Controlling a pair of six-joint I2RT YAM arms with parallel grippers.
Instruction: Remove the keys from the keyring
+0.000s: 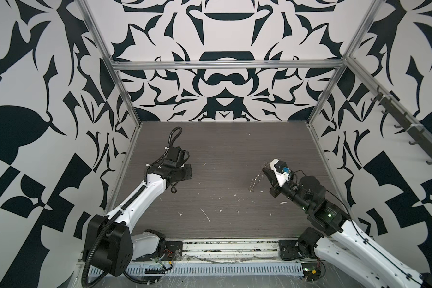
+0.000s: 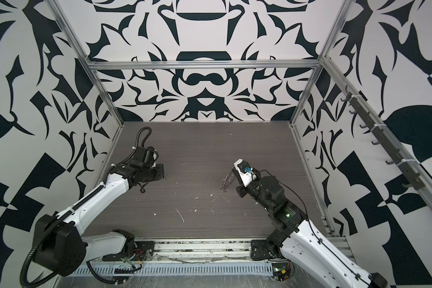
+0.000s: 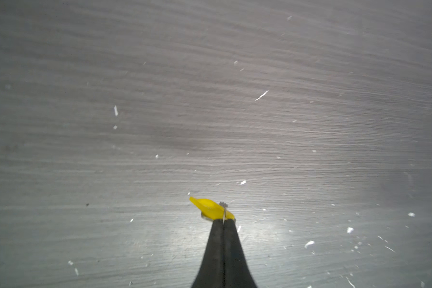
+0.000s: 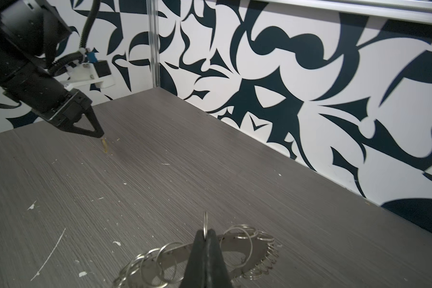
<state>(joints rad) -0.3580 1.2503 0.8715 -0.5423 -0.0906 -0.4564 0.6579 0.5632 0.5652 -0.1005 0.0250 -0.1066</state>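
The left gripper moves down toward the bare tabletop just below it next and lets go of the yellow head, because the key (image 3: pixel 210 207) already hangs well apart from the keyring.
In the left wrist view my left gripper (image 3: pixel 224 220) is shut just above the yellow head of the key (image 3: pixel 210 207), with a thin wire loop pinched at its tips. The right wrist view shows that gripper (image 4: pixel 98 134) pointing down at the table, the key (image 4: pixel 105 146) dangling just below it. My right gripper (image 4: pixel 205 233) is shut on one small wire split ring (image 4: pixel 205 220) of the keyring (image 4: pixel 250 249), a flat grey disc hung with several rings. In both top views the keyring (image 1: pixel 256 180) (image 2: pixel 226 182) hangs tilted below the right gripper (image 1: pixel 263 170) (image 2: pixel 232 171), well apart from the left gripper (image 1: pixel 186 173) (image 2: pixel 160 172).
The grey wood-grain table (image 1: pixel 222 154) carries scattered white flecks and scratches (image 1: pixel 206 215). Patterned walls with aluminium frame posts (image 1: pixel 317 109) close in three sides. A rail with dark hooks (image 1: pixel 409 129) runs along the right wall.
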